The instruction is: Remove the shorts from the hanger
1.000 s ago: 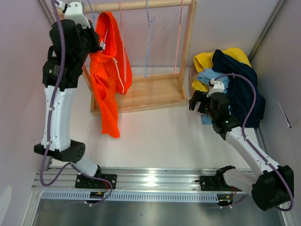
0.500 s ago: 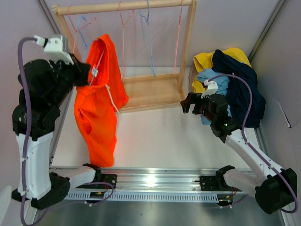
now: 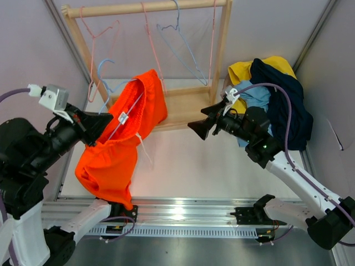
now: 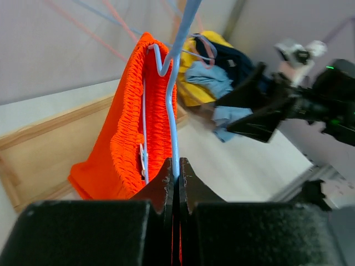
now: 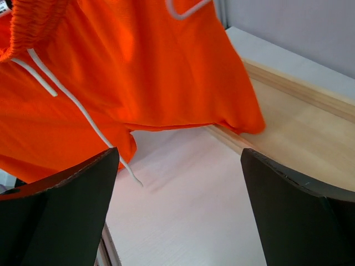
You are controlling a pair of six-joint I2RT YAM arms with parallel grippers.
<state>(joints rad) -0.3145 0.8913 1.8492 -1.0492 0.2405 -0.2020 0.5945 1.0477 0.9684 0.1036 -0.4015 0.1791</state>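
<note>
My open right gripper reaches to the left in the top view next and closes, since the shorts' loose side edge hangs that way across a gap.
The orange shorts (image 3: 119, 144) hang from a light blue wire hanger (image 3: 111, 83), held off the rack above the table's left side. My left gripper (image 3: 102, 123) is shut on the hanger's wire (image 4: 173, 122), with the shorts' waistband (image 4: 138, 122) draped beside it. My right gripper (image 3: 201, 127) is open and empty, pointing left toward the shorts with a gap between them. In the right wrist view the shorts (image 5: 138, 72) and their white drawstring (image 5: 83, 111) hang ahead of the wide-open fingers (image 5: 61, 216).
A wooden clothes rack (image 3: 166, 6) with a wooden base (image 3: 183, 108) stands at the back, holding several empty wire hangers (image 3: 177, 39). A pile of yellow, blue and navy clothes (image 3: 272, 91) lies at the right. A metal rail (image 3: 183, 213) runs along the near edge.
My left arm has swung down and forward, carrying the hanger and shorts off the rack toward the near left. My right gripper has reached left toward the shorts.
</note>
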